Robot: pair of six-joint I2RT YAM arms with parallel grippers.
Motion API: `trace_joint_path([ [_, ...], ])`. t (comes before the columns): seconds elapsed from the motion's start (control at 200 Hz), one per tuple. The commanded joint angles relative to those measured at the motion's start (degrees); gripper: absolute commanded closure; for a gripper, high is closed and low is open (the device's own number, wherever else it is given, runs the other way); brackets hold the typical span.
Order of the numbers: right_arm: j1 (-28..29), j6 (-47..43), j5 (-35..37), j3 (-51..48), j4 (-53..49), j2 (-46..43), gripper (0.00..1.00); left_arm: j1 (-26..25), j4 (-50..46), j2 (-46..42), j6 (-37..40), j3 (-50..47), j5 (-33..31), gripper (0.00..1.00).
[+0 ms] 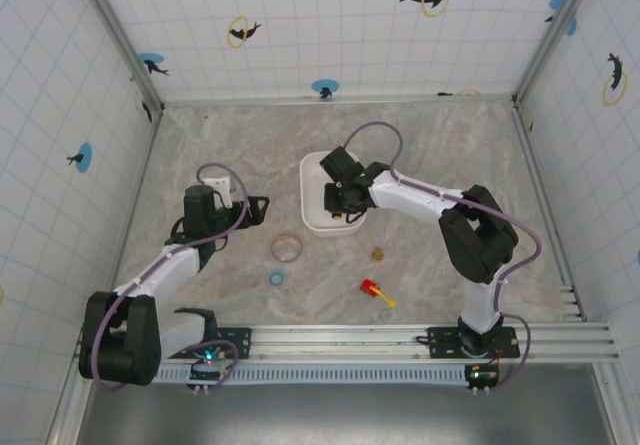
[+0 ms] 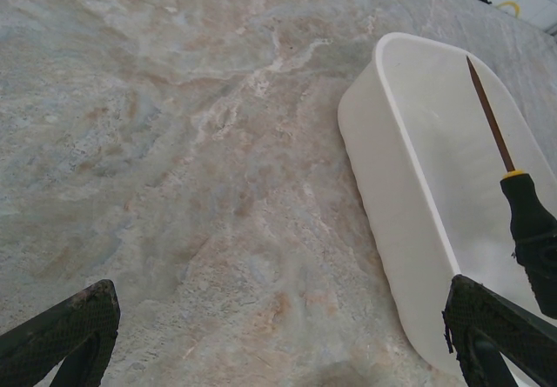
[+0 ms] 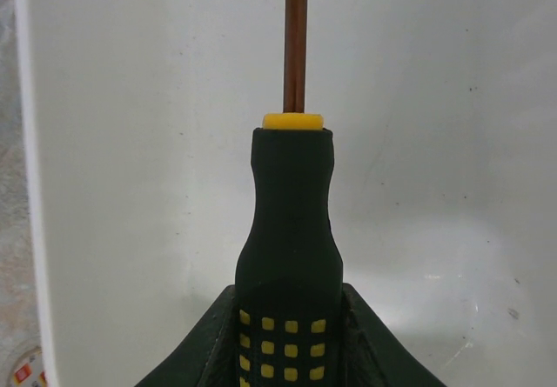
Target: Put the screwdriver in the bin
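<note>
My right gripper is holding the screwdriver's handle. It needs to lower the screwdriver (image 3: 291, 222) deeper between the sides of the white bin next, then let go.
The screwdriver (image 3: 291, 222) has a black handle with yellow squares and a thin dark shaft pointing away from me. My right gripper (image 3: 287, 335) is shut on the handle. It hangs over the inside of the white bin (image 3: 130, 143), which sits mid-table (image 1: 312, 183). From above, the right gripper (image 1: 340, 197) is over the bin's near half. In the left wrist view the screwdriver (image 2: 526, 222) hangs above the bin (image 2: 383, 161), apart from its floor. My left gripper (image 1: 262, 206) is open just left of the bin, with bare table between its fingertips (image 2: 65, 326).
A clear round ring (image 1: 287, 248) and a small blue ring (image 1: 275, 278) lie near the bin's front left. A stubby red-and-yellow object (image 1: 375, 291) and a small brown bit (image 1: 378, 253) lie front right. Tiled walls enclose the marbled table.
</note>
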Motion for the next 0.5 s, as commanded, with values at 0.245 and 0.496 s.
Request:
trace_joint_path([
  [0.245, 0.16, 0.75, 1.68, 2.76, -1.06, 3.52, 1.0, -0.34, 1.54, 1.02, 0.22, -0.61, -0.33, 0.03],
  [0.496, 0.14, 0.67, 1.72, 3.34, -1.59, 5.7, 1.0, -0.34, 1.49, 0.93, 0.26, -0.5, -0.19, 0.03],
])
